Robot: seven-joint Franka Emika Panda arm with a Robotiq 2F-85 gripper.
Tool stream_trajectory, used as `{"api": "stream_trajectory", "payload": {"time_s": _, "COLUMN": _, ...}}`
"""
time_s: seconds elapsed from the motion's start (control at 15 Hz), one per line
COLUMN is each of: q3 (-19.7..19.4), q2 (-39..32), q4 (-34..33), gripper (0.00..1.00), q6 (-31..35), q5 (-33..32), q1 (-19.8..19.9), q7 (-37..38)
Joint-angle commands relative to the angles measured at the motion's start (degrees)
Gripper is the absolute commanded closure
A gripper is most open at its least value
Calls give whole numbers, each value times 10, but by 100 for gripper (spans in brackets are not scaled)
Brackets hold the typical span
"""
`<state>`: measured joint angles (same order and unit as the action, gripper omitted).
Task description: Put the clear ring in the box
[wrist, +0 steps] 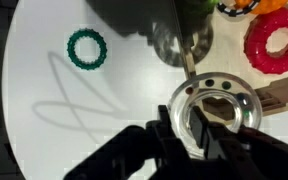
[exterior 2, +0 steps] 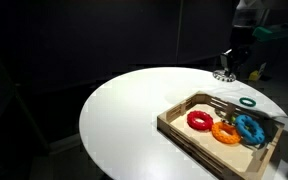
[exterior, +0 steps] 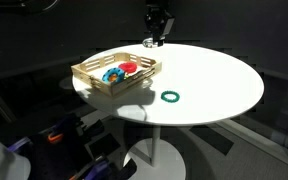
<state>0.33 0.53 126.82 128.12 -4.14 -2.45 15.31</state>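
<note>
My gripper moves past the box's wooden edge toward the orange and blue rings next, then brings the clear ring [exterior: 149, 43] down into the box [exterior: 133, 73].
My gripper [wrist: 184, 125] is shut on the clear ring [wrist: 216, 98], with one finger inside it and one outside, pinching its wall. The ring is glassy with small coloured dots along its rim. It hangs above the white table, and its shadow lies below it. In both exterior views the gripper [exterior: 155, 38] [exterior 2: 228, 66] hovers by the far end of the box, with the ring [exterior: 149, 43] [exterior 2: 222, 75] at its tips. The box [exterior: 92, 78] [exterior 2: 174, 123] is a shallow slatted wooden tray; one wooden edge [wrist: 284, 96] shows in the wrist view.
A dark green ring [exterior: 170, 97] [exterior 2: 247, 102] [wrist: 86, 47] lies on the round white table [exterior: 214, 80] outside the box. Inside the box lie a red ring [exterior 2: 199, 120] [wrist: 274, 42], an orange ring [exterior 2: 225, 131] and a blue ring [exterior 2: 250, 127]. The surroundings are dark.
</note>
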Motion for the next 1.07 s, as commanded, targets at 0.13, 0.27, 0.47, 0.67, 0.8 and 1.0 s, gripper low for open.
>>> {"api": "stream_trajectory", "payload": {"time_s": 0.13, "q3": 25, "q2": 38, "q4": 55, "gripper": 91, "q6": 15, "q5": 23, "q1": -13, "q7": -43}}
{"api": "stream_trajectory", "payload": {"time_s": 0.27, "q3": 33, "q2": 33, "q4": 65, "gripper": 91, "q6": 16, "q5": 22, "q1": -18, "q7": -48}}
{"api": "stream_trajectory", "payload": {"time_s": 0.47, "q3": 41, "q2": 28, "q4": 80, "gripper": 91, "q6": 12, "q5": 22, "q1": -25, "q7": -55}}
{"api": "stream_trajectory", "payload": {"time_s": 0.67, "q3": 48, "q2": 26, "q4": 94, "gripper": 91, "q6": 6, "q5": 23, "q1": -31, "q7": -63}}
{"api": "stream_trajectory", "payload": {"time_s": 0.8, "q3": 52, "q2": 25, "q4": 103, "gripper": 91, "q6": 3, "q5": 21, "q1": -33, "q7": -68}}
{"api": "stream_trajectory", "payload": {"time_s": 1.0, "q3": 55, "q2": 24, "q4": 111, "gripper": 91, "q6": -4, "q5": 22, "q1": -38, "q7": -76}}
